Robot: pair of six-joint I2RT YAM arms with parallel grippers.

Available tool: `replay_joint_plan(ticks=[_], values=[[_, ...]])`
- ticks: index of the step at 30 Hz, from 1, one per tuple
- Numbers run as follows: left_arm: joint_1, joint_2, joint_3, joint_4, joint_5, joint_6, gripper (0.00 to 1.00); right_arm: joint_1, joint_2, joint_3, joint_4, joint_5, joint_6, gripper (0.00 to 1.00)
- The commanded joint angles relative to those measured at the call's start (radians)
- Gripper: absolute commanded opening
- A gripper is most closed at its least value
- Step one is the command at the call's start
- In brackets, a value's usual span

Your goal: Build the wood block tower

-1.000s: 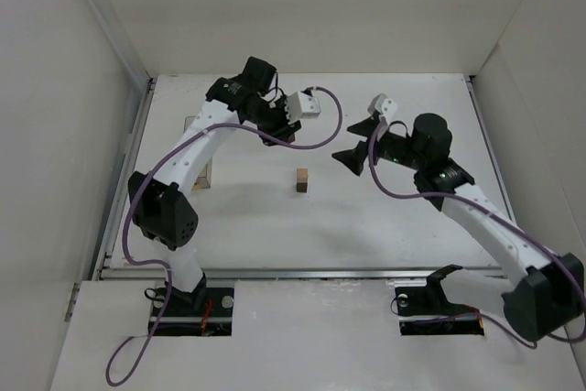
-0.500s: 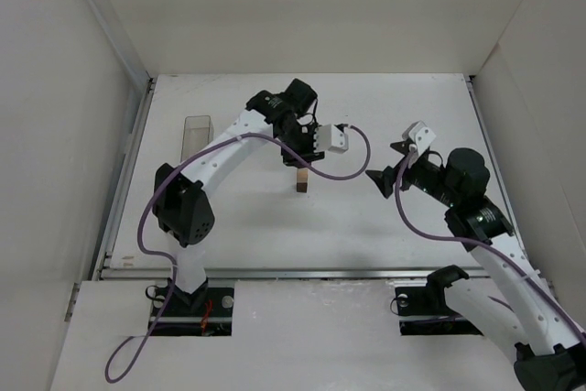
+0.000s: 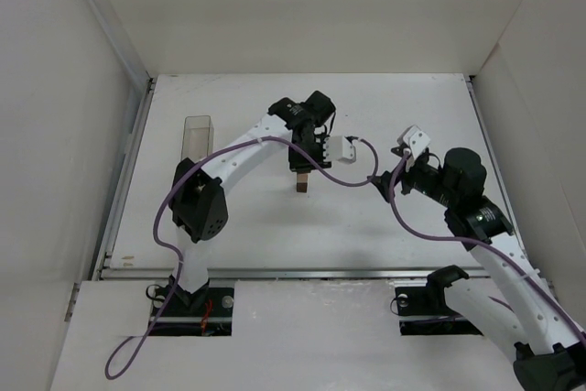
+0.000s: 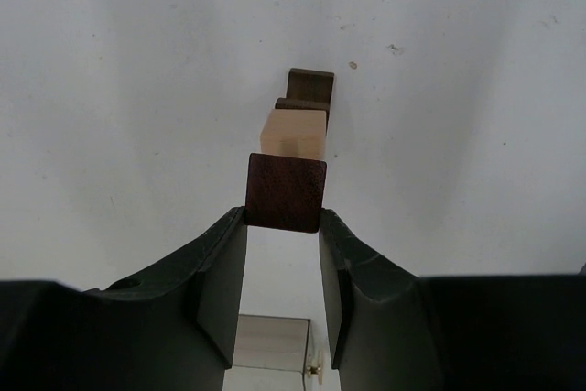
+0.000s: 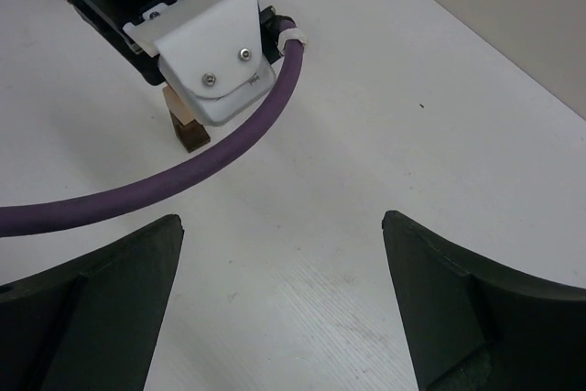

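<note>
My left gripper is above the pale tan cube on top of the stack (image 3: 301, 186). Next it should lower the maroon piece onto that cube and let go of it there.
In the left wrist view my left gripper (image 4: 284, 219) is shut on the maroon piece (image 4: 285, 191) at its fingertips. Just beyond it, the pale tan cube (image 4: 293, 133) sits on the dark brown block (image 4: 308, 87). In the top view the left gripper (image 3: 300, 168) hovers right over this small stack (image 3: 301, 186) at the table's middle, and the maroon piece is hidden under the hand. My right gripper (image 3: 388, 179) is open and empty to the right of the stack. Its wrist view shows wide jaws (image 5: 284, 254) and the stack (image 5: 188, 125) under the left hand.
A clear rectangular plastic box (image 3: 198, 137) stands at the left of the table. The left arm's purple cable (image 5: 137, 191) and white camera mount (image 5: 212, 48) hang between the right gripper and the stack. White walls enclose the table.
My left arm has swung from the back left to right above the stack, carrying the maroon piece. My right arm has drawn back to the right, away from the stack.
</note>
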Motion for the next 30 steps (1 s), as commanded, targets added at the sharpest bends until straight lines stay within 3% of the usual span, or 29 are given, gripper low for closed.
replay_joint_plan(ticks=[1,30], values=[[-0.013,-0.006,0.062,-0.053,-0.076,-0.027,0.00,-0.008,0.001,0.044,-0.005,-0.016,-0.028,0.95],[-0.075,0.046,0.049,-0.097,-0.188,-0.095,0.00,-0.008,-0.009,0.026,-0.033,-0.035,-0.046,0.95]])
